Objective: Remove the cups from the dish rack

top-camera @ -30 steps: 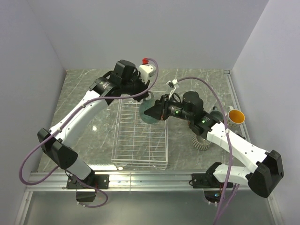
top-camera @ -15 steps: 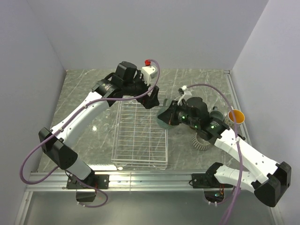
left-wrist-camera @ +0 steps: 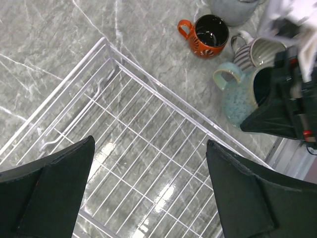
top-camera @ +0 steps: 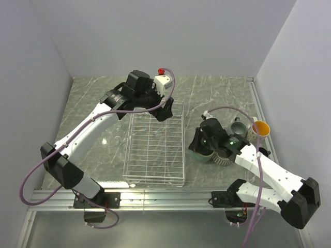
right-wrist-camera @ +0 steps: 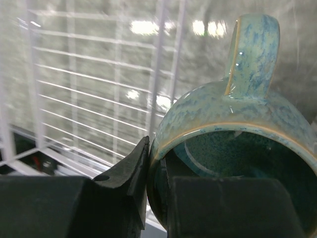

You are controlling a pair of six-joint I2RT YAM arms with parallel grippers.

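Note:
The free spot of bare tabletop beside the rack is just below my right gripper. My right gripper will lower the grey-teal mug [top-camera: 203,154] onto it next and release the mug's rim.
The white wire dish rack [top-camera: 155,150] lies mid-table, and no cup shows inside it. My left gripper [top-camera: 164,109] hangs open above the rack's far end, with only rack grid [left-wrist-camera: 124,124] between its fingers [left-wrist-camera: 54,188]. Just right of the rack and low over the table, my right gripper [top-camera: 199,144] is shut on the rim of a grey-teal mug [top-camera: 203,154]. The right wrist view shows one finger [right-wrist-camera: 131,171] outside the mug's wall [right-wrist-camera: 218,109] and the other inside. The same mug [left-wrist-camera: 237,96] shows in the left wrist view.
Right of the rack stand a ribbed beige cup [top-camera: 223,159], a grey mug [top-camera: 239,125] and a white mug with orange inside [top-camera: 260,129]. A red-brown mug [left-wrist-camera: 205,34] stands near them. Walls close the table on three sides.
My right gripper has carried the grey-teal mug from over the rack's far end rightward and down beside the rack. My left gripper has opened and stays over the rack's far end.

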